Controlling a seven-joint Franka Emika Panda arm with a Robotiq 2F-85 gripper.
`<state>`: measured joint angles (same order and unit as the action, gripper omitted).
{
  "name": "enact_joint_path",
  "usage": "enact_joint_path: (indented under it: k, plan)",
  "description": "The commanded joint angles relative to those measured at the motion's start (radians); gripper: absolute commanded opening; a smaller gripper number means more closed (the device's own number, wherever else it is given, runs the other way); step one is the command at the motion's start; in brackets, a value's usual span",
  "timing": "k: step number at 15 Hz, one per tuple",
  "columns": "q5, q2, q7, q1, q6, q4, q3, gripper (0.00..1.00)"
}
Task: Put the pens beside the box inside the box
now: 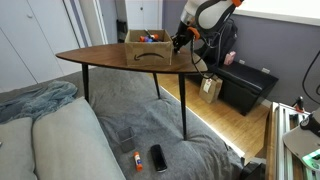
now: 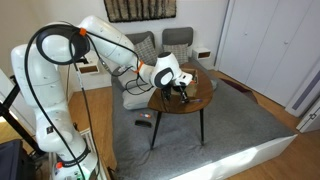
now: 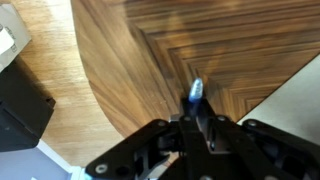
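My gripper rises above the box's rim next, crosses over its opening, lowers and releases the pen. The tan box [image 1: 140, 47] beside it blocks the way with its side.
The tan open-topped box [image 1: 140, 47] stands at the far side of the dark wooden table [image 1: 105, 56]; a red-orange item shows inside it. My gripper [image 1: 178, 42] hovers just beside the box, a little above the tabletop, and it also shows in an exterior view [image 2: 183, 90]. In the wrist view the gripper [image 3: 195, 118] is shut on a thin pen [image 3: 196, 92] whose pale blue tip sticks out past the fingers, above the table's wood [image 3: 230, 50] near its rounded edge. No other pens are visible on the table.
A black cabinet [image 1: 245, 85] and a paper bag [image 1: 210, 87] stand on the floor past the table. An orange-capped glue stick [image 1: 135, 160] and a black flat device [image 1: 158, 157] lie on the grey cover in front. Pillows are behind the table.
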<state>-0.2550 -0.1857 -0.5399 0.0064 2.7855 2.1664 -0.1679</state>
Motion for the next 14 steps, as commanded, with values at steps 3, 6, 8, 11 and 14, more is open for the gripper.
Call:
enact_joint_path:
  k: [3,6,8,11,14]
  plan:
    - [-0.358,0.025,-0.266,0.085,0.055,-0.051,-0.154,0.03]
    - [-0.568,0.065,-0.42,0.115,0.146,-0.076,-0.208,0.03]
    - [-0.638,0.097,-0.46,0.124,0.241,-0.072,-0.21,0.03]
    - [-0.66,0.143,-0.448,0.139,0.326,-0.055,-0.181,0.03]
    - [-0.619,0.162,-0.416,0.164,0.323,-0.033,-0.144,0.03]
